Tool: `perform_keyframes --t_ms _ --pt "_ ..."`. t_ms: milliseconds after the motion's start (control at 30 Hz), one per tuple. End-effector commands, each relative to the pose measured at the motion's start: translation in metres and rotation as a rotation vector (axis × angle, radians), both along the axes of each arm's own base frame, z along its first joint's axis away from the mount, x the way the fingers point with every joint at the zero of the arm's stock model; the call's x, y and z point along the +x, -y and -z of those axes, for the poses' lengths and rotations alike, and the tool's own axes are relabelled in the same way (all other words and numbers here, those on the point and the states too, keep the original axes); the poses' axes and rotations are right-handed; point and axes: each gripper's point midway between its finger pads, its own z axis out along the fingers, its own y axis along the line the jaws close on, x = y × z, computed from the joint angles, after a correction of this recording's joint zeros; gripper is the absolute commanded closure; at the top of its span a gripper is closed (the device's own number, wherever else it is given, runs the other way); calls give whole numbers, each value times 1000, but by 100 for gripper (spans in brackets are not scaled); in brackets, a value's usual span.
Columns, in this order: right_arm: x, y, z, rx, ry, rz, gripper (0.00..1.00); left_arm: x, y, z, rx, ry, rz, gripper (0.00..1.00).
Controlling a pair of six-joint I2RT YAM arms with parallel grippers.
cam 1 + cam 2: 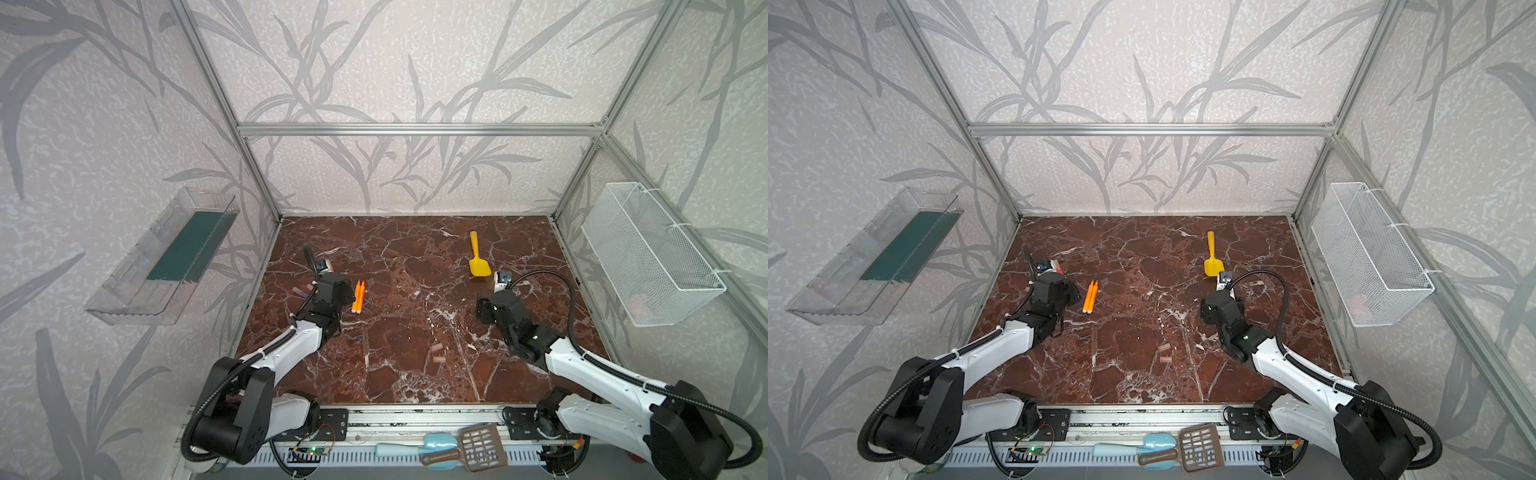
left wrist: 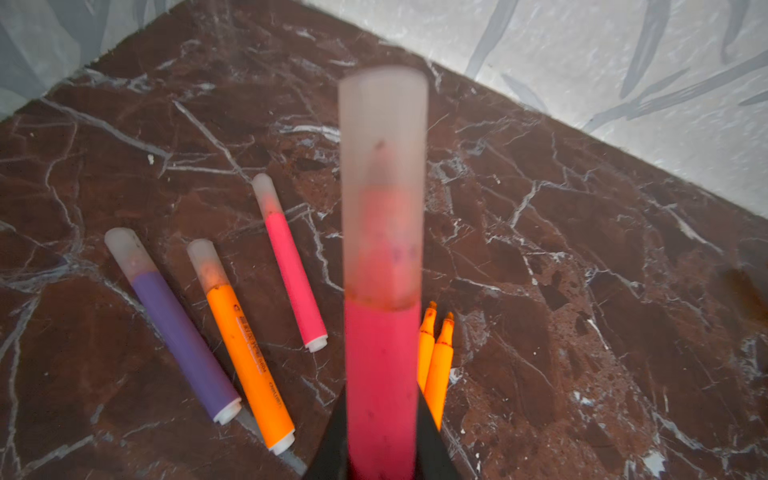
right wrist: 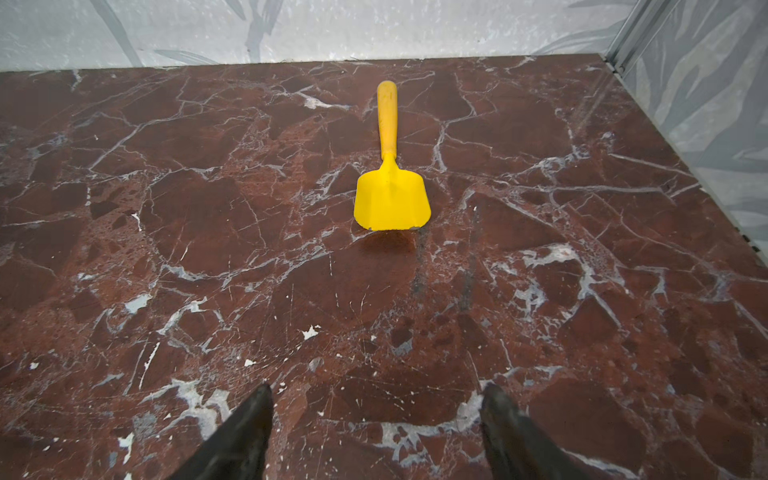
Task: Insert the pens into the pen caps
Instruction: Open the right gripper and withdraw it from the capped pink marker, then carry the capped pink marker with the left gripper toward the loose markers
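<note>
My left gripper brings the red-pink pen (image 2: 382,374), already capped, down onto the bare marble beside the capped pink pen next and releases it, since that marble lies below.
My left gripper (image 2: 382,419) is shut on a red-pink pen (image 2: 382,374), which points away from the wrist camera and wears a translucent pen cap (image 2: 384,166). Under it on the marble lie a capped purple pen (image 2: 183,332), a capped orange pen (image 2: 249,357) and a capped pink pen (image 2: 293,278). Two uncapped orange pens (image 2: 436,361) lie side by side (image 1: 358,296). Two loose pen caps (image 1: 437,353) rest near the table's middle front in both top views. My right gripper (image 3: 378,388) hangs open above bare marble, with nothing between its fingers.
A yellow toy shovel (image 1: 477,259) lies at the back right, ahead of the right gripper. A wire basket (image 1: 648,253) hangs on the right wall and a clear tray (image 1: 166,257) on the left wall. Scoops (image 1: 457,451) lie on the front rail.
</note>
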Motion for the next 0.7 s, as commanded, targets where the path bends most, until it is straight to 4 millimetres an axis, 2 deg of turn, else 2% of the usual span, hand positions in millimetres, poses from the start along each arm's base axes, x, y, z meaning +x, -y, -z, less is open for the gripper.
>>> perform_keyframes --t_ms 0,267,400,533,667 --pt "1 17 -10 -44 48 76 24 5 -10 9 -10 -53 -75 100" --pt "-9 38 -23 -20 151 150 21 10 -26 35 -9 -146 -174 100" --pt "-6 33 -19 -12 145 124 19 17 -28 43 -30 -166 -191 100" --pt "-3 31 -14 -28 104 124 19 29 -20 49 -37 -210 -145 100" --pt "0 27 -10 -40 77 118 19 37 -20 56 -23 -244 -149 100"
